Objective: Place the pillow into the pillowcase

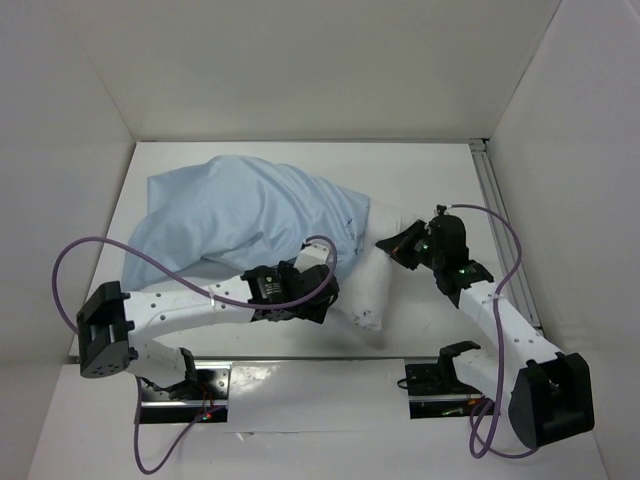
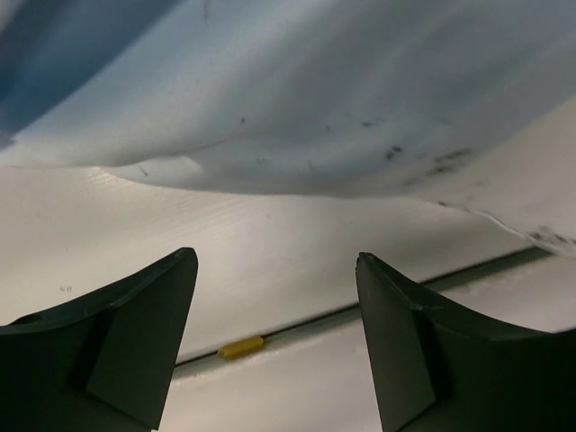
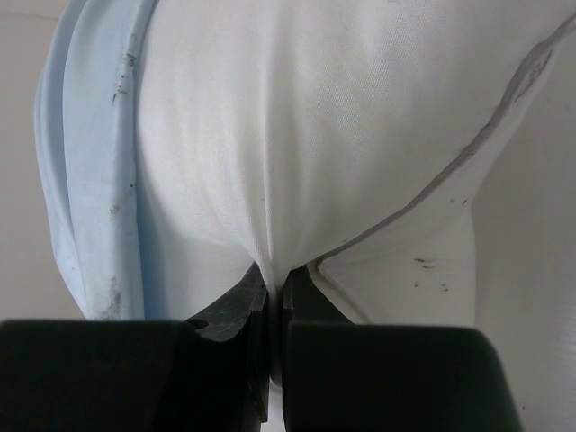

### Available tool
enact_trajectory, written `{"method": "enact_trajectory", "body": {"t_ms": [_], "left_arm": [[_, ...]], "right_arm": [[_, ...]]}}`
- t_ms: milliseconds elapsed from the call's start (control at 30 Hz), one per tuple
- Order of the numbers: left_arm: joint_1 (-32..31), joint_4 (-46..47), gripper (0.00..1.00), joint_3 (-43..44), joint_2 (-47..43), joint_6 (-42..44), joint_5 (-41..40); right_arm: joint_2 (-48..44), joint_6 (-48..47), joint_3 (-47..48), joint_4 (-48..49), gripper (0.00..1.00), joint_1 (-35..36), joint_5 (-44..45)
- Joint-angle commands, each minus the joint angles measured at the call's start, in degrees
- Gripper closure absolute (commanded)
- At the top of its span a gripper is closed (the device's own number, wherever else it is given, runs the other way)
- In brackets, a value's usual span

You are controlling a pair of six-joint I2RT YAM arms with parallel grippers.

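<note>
The pillow's end is bare, so I need to move my left gripper's open fingers outward around the blue edge of the pillowcase next and close them.
The light blue pillowcase lies bulging at the back left with most of the white pillow inside it. The pillow's bare white end sticks out to the right. My left gripper hangs open at the pillow's near side, with nothing between its fingers. In the left wrist view the left gripper sits below the overhanging pillowcase. My right gripper is shut on the pillow's exposed end. In the right wrist view it pinches a fold of the pillow, and the pillowcase rim runs down the left.
White walls close in the table at the back and both sides. A metal rail runs along the right wall. A small yellow piece sits in the seam at the table's near edge. Purple cables loop from both arms.
</note>
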Motion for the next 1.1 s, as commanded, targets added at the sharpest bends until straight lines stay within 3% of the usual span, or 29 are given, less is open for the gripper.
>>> {"method": "enact_trajectory", "body": {"t_ms": [0, 100, 233, 400, 633, 667, 733, 800, 867, 1000, 1067], "left_arm": [[-0.4, 8.0, 0.16, -1.5, 0.8, -4.1, -5.3], [-0.4, 13.3, 0.16, -2.8, 0.2, 0.5, -4.8], [1.0, 13.4, 0.16, -2.0, 3.0, 2.8, -5.5], [2.6, 9.5, 0.26, 0.3, 5.9, 2.3, -7.5], [4.3, 2.9, 0.64, 0.9, 2.7, -1.3, -10.4], [4.3, 2.9, 0.75, 1.4, 1.3, -1.8, -9.8], [4.3, 2.2, 0.88, 2.0, 0.0, -1.8, -7.9], [4.3, 3.3, 1.00, 4.0, -1.3, -1.1, -2.2], [2.7, 10.4, 1.00, 5.6, -1.3, 1.9, 3.4], [0.4, 21.4, 1.00, 15.8, 5.1, 6.6, 29.7], [0.4, 21.4, 1.00, 22.5, 7.0, 9.4, 31.2]], "right_arm": [[0.4, -0.2, 3.6, 0.7, 1.00, -0.3, -0.4], [0.9, -0.2, 3.6, 0.1, 1.00, -0.3, -0.4], [0.9, -0.2, 3.6, 0.1, 1.00, -0.3, -0.4], [1.4, -0.7, 4.1, -0.4, 1.00, -0.3, -0.4], [1.4, -0.7, 4.1, -0.4, 1.00, -0.3, 0.1], [2.0, -0.7, 4.1, -0.4, 1.00, -0.3, 0.1], [2.0, -0.2, 4.1, 0.3, 1.00, -0.3, 0.1], [2.6, 0.3, 4.1, 0.9, 1.00, -0.3, 0.1], [3.2, 1.6, 4.6, 2.8, 1.00, -0.3, 0.1], [7.1, 3.4, 6.1, 5.4, 1.00, 1.9, 1.4], [7.8, 3.4, 6.1, 5.4, 1.00, 1.9, 1.4]]}}
